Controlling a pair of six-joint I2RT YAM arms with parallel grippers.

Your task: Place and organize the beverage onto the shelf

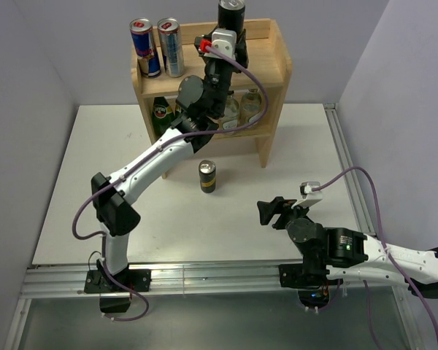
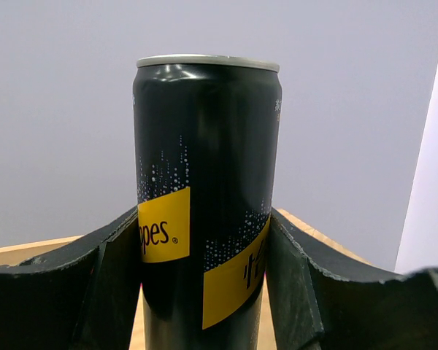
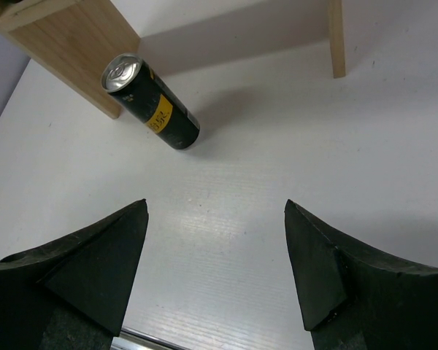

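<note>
My left gripper is above the bare part of the shelf's top board (image 1: 258, 60) with the black-and-gold can still hovering, so next it should lower the can onto that part and let go.
The wooden shelf (image 1: 274, 69) stands at the back of the table. Two blue-and-silver cans (image 1: 157, 47) stand on the left of its top board. My left gripper (image 1: 231, 30) is shut on a black-and-gold can (image 1: 231, 12), upright over the right part of the top board. In the left wrist view this can (image 2: 204, 182) sits between my fingers (image 2: 106, 284), with the board (image 2: 29, 251) below. Clear glass bottles (image 1: 250, 106) stand on the lower tier, partly hidden by the arm. A second black-and-gold can (image 1: 207, 176) stands on the table before the shelf. My right gripper (image 1: 271, 211) is open and empty.
A dark green bottle (image 1: 160, 113) stands at the left of the lower tier. In the right wrist view the table can (image 3: 152, 102) is near the shelf's side panel (image 3: 66, 36), ahead of my right gripper (image 3: 215, 270). Walls close in on both sides.
</note>
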